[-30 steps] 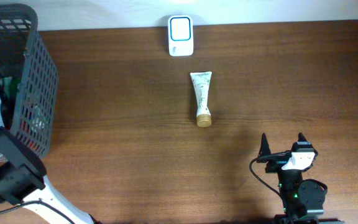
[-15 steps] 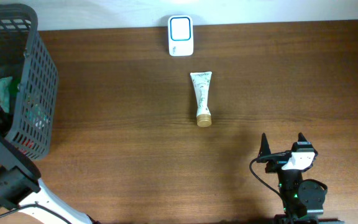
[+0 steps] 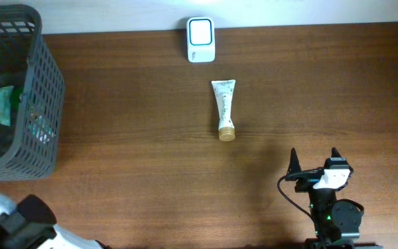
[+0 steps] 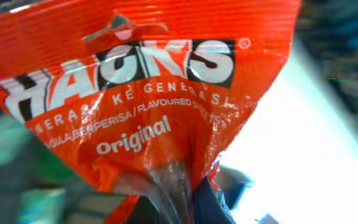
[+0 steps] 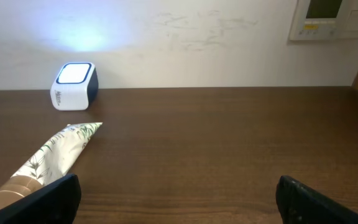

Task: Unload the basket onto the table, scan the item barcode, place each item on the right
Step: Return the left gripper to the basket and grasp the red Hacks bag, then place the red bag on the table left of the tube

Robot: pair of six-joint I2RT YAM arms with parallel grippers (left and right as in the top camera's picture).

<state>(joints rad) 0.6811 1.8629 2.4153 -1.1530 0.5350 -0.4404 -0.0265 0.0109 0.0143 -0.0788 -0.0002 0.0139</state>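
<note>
My left gripper should next bring the orange sweets bag [image 4: 135,93] to the table on the tube's basket side, then put it down there and open.
An orange sweets bag [image 4: 135,93] printed "Original" fills the left wrist view, and no barcode shows on this face. My left gripper [image 4: 179,208] is shut on the bag's crimped lower edge, one dark finger [image 4: 211,206] showing beside it. In the overhead view only the left arm's lower part [image 3: 19,225] shows at the bottom left. The white scanner [image 3: 200,39] with a lit blue window stands at the table's far edge, also seen as the scanner [image 5: 73,85]. My right gripper [image 3: 314,160] rests open at the front right, nothing between its fingers [image 5: 48,199].
A white leaf-printed tube [image 3: 224,107] with a gold cap lies just in front of the scanner, the same tube [image 5: 48,155] at the right wrist view's left. A dark mesh basket [image 3: 43,90] with green packets stands at the far left.
My left gripper has closed on the orange bag. The left arm has drawn back from over the basket toward the bottom left corner. The right arm has not moved.
</note>
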